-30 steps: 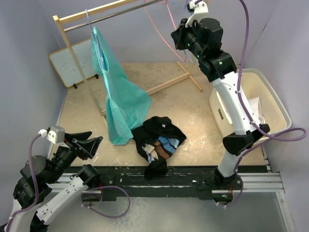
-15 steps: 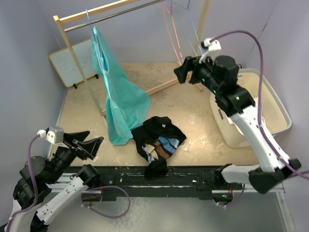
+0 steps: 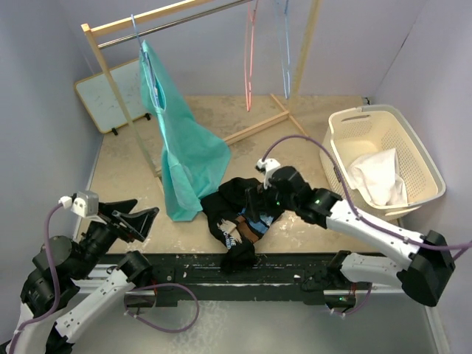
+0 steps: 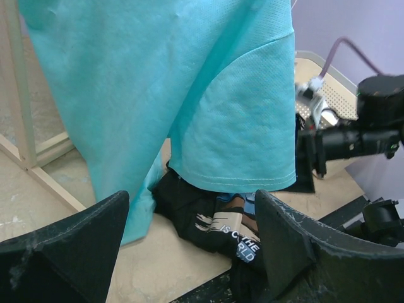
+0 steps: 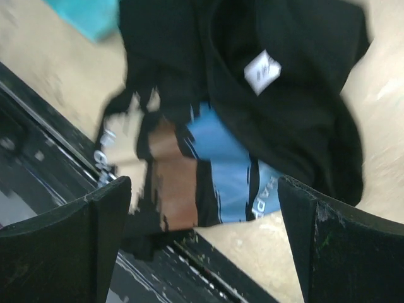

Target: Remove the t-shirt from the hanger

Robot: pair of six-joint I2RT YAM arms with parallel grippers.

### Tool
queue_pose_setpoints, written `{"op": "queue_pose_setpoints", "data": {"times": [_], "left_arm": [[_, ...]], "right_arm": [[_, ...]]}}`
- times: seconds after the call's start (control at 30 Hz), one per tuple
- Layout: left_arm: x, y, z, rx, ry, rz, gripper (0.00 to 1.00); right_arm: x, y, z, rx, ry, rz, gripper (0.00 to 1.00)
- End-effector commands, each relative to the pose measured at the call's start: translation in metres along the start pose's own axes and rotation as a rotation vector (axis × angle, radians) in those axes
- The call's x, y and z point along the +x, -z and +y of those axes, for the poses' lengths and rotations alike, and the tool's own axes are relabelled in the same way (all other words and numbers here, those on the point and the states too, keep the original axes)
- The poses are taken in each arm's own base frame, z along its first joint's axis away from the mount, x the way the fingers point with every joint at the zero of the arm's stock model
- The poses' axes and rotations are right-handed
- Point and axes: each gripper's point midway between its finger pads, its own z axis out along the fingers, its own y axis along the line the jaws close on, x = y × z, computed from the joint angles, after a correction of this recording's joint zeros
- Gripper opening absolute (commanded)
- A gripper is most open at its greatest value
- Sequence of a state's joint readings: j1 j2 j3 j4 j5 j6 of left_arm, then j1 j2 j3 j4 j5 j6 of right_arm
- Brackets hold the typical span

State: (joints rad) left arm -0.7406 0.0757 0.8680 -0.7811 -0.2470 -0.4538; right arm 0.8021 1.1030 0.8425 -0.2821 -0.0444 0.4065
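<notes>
I should move my right gripper down and left in the top view onto the black t-shirt's beige print, which is off beside my open fingers.
A teal t-shirt (image 3: 184,147) (image 4: 189,95) hangs from a blue hanger (image 3: 137,33) at the left end of the rack's rail, its hem on the table. A black printed t-shirt (image 3: 240,203) (image 4: 208,214) (image 5: 284,95) lies crumpled by the table's front edge. My right gripper (image 3: 254,198) (image 5: 203,183) hovers low over the black shirt, open, nothing between its fingers. My left gripper (image 3: 145,208) (image 4: 192,196) is open at the front left, short of both shirts, facing them.
The wooden rack (image 3: 110,81) stands across the back, with an empty pink hanger (image 3: 251,59) and an empty blue hanger (image 3: 285,51) at its right end. A white basket (image 3: 420,147) holding white cloth (image 3: 380,177) sits at the right. A whiteboard (image 3: 99,99) leans at the back left.
My right arm swung down from the rail's right end to just above the black shirt and its jaws opened. The pink and blue hangers now hang free. The left arm stayed put.
</notes>
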Motion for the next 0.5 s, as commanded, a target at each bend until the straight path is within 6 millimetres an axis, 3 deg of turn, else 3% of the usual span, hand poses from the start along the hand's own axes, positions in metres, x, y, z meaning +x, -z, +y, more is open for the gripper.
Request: {"op": "queue_pose_setpoints", "data": {"times": [0.0, 0.23, 0.37, 0.47], "left_arm": [[-0.001, -0.009, 0.0, -0.024, 0.006, 0.011, 0.83], [-0.001, -0.009, 0.003, -0.042, 0.011, 0.012, 0.82], [0.0, -0.009, 0.004, -0.049, 0.012, 0.016, 0.82], [0.0, -0.009, 0.004, -0.052, 0.013, 0.016, 0.82]], "right_arm": [[0.013, -0.014, 0.011, -0.047, -0.029, -0.015, 0.99], [0.034, -0.023, 0.042, -0.162, 0.006, 0.033, 0.99], [0.049, -0.031, 0.07, -0.185, 0.041, 0.071, 0.99], [0.066, -0.044, 0.076, -0.13, 0.061, 0.119, 0.99]]}}
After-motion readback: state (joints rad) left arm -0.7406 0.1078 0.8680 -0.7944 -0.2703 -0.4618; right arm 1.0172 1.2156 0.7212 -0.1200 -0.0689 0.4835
